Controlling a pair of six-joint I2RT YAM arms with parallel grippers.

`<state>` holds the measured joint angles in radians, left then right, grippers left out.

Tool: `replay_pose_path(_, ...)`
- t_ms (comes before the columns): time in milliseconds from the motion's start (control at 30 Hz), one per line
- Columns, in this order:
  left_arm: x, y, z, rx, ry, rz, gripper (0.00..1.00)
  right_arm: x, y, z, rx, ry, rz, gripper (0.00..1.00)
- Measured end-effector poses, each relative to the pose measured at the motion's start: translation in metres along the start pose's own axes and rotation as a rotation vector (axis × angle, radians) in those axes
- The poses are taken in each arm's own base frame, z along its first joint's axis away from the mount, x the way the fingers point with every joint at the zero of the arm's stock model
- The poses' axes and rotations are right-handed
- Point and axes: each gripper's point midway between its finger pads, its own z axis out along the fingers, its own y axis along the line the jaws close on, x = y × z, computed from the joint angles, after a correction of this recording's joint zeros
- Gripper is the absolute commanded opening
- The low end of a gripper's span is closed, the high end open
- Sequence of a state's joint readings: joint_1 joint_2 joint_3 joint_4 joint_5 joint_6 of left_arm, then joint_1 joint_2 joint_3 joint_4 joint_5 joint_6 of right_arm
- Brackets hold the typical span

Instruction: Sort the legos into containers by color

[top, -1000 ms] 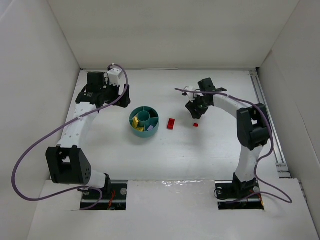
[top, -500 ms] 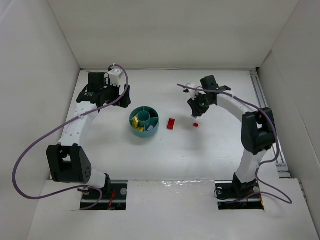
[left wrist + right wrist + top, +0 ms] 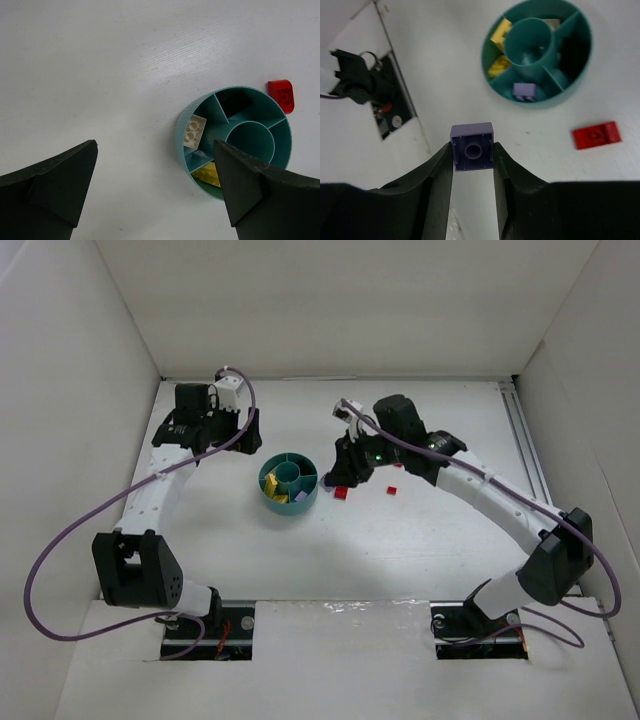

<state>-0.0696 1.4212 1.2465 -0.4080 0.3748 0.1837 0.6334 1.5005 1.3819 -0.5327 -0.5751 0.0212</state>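
Observation:
I will next move my right gripper to the left in the top view and down over the lavender brick's wedge (image 3: 300,497) (image 3: 530,91) and let go there, because the color of the held brick matches.
The teal round dish (image 3: 312,495) sits mid-table. It holds yellow bricks (image 3: 500,33), a white brick (image 3: 194,131) and a lavender brick (image 3: 524,91) in separate wedges. One wedge looks dark inside; its content is unclear. My right gripper (image 3: 346,468) is shut on another lavender purple brick (image 3: 472,146) and holds it above the table just right of the dish (image 3: 487,75). A flat red brick (image 3: 342,492) lies by the dish's right side, and a smaller red piece (image 3: 392,490) lies further right. My left gripper (image 3: 245,435) is open and empty, up and to the left of the dish (image 3: 180,145).
White walls enclose the table on three sides. A metal rail (image 3: 530,470) runs along the right edge. The arm bases and purple cables (image 3: 60,550) sit at the near edge.
My right arm has swung left from above the small red piece toward the dish, carrying the lavender brick. The left arm has not moved.

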Motion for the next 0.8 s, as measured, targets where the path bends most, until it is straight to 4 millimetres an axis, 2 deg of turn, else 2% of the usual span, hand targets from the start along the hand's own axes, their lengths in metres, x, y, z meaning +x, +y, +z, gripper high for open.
replay_pose_path(100, -0.003, -0.001, -0.004, -0.002, -0.015, -0.004, 0.99, 0.005, 0.028, 0.018, -0.058, -0.026, 0.062, 0.12)
replay_pose_path(233, -0.009, -0.004, -0.012, -0.005, -0.039, -0.001, 0.99, 0.023, 0.039, 0.041, -0.056, -0.018, 0.13, 0.12)
replay_pose_path(300, -0.011, -0.004, -0.014, -0.006, -0.047, 0.0, 0.99, 0.023, 0.04, 0.051, -0.043, -0.026, 0.15, 0.11)
replay_pose_path(567, -0.008, -0.005, -0.014, -0.006, -0.047, -0.002, 0.99, 0.018, 0.012, 0.092, 0.044, -0.06, 0.204, 0.11)
replay_pose_path(800, -0.005, -0.005, -0.013, -0.006, -0.043, -0.006, 0.99, 0.022, -0.004, 0.107, 0.091, -0.066, 0.206, 0.11)
